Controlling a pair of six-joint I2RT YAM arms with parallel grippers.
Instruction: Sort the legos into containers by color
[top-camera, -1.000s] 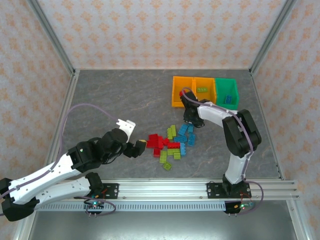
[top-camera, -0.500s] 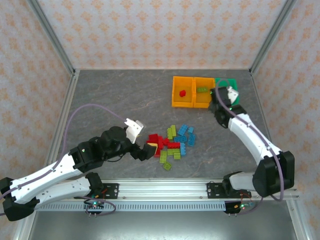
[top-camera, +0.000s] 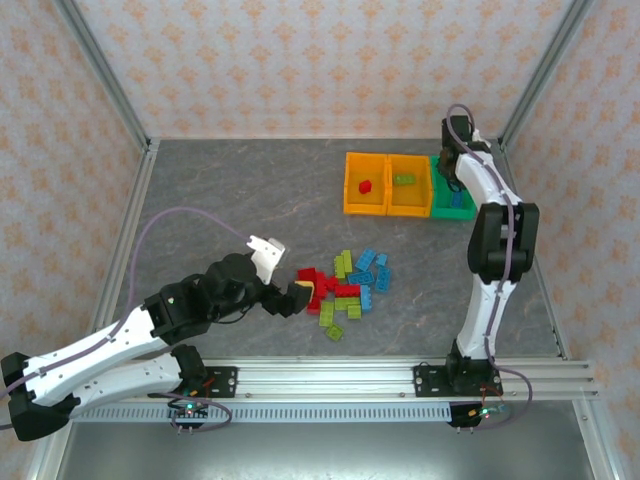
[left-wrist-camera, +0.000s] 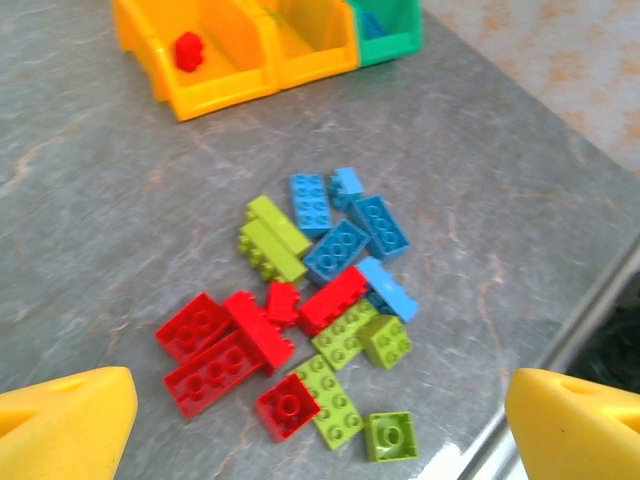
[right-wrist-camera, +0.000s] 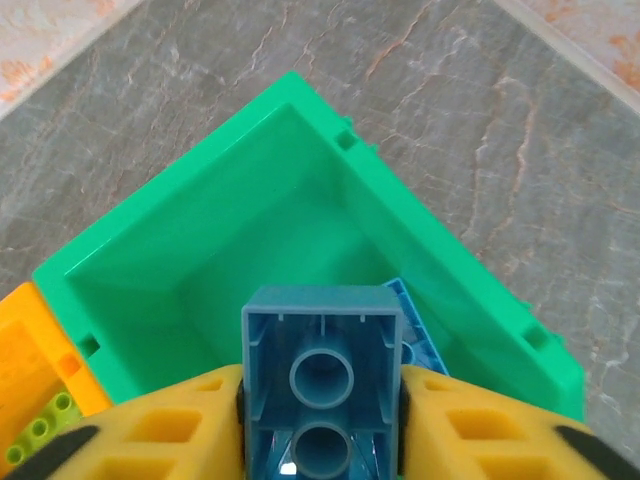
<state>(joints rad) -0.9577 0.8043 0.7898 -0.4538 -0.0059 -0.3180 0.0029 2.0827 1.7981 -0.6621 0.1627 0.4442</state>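
The pile's outermost red brick (top-camera: 306, 273) has bare tabletop by it that leaves room for fingers, so my left gripper will reach outward and down onto it next.
My right gripper (right-wrist-camera: 322, 420) is shut on a blue brick (right-wrist-camera: 322, 375), hollow underside facing the camera, held over the green bin (right-wrist-camera: 250, 230). Another blue brick (right-wrist-camera: 420, 330) lies inside that bin. In the top view the right gripper (top-camera: 455, 168) hangs above the green bin (top-camera: 438, 208). Several red, lime and blue legos (left-wrist-camera: 320, 300) lie in a loose pile (top-camera: 345, 285) on the table. My left gripper (top-camera: 290, 298) stands open at the pile's left edge, its yellow fingers (left-wrist-camera: 65, 420) wide apart with nothing between them.
Two orange bins (top-camera: 365, 185) (top-camera: 407, 185) stand left of the green one. The left one holds a red brick (left-wrist-camera: 188, 47), the middle one a lime brick (top-camera: 404, 180). The metal rail (top-camera: 330, 375) runs along the near edge in front of the pile.
My right arm has swung from beside the left orange bin to above the green bin, carrying the blue brick. My left gripper has moved right to the red bricks.
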